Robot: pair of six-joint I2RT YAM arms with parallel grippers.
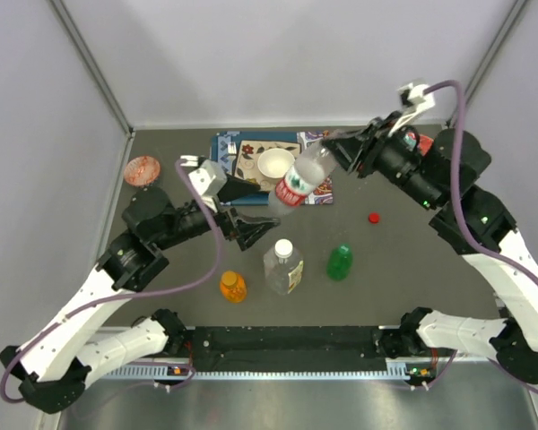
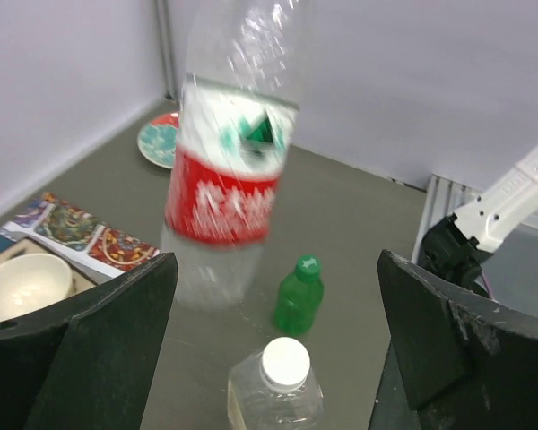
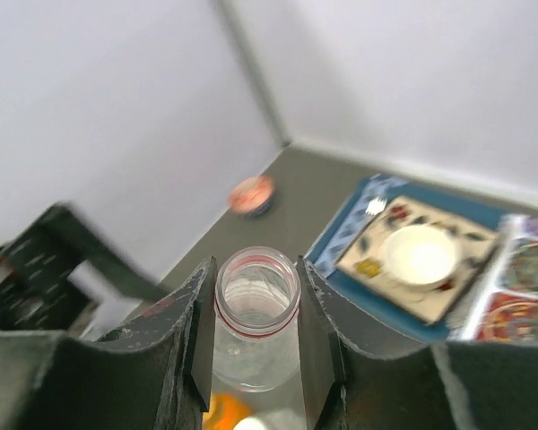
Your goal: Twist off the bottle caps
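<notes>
I will next swing the bottle upright with my right gripper and lower it for release onto the bare tabletop beside the mats, since its cap is already off.
My right gripper is shut on the open neck of the clear red-label bottle and holds it tilted in the air; its capless mouth sits between the fingers. The bottle hangs blurred in the left wrist view. The red cap lies loose on the table. My left gripper is open and empty, near the bottle's base. The larger clear bottle with white cap, the green bottle with green cap and the orange bottle stand on the table.
A white bowl sits on patterned mats at the back. A small patterned dish lies at the back left. Grey walls enclose the table on three sides.
</notes>
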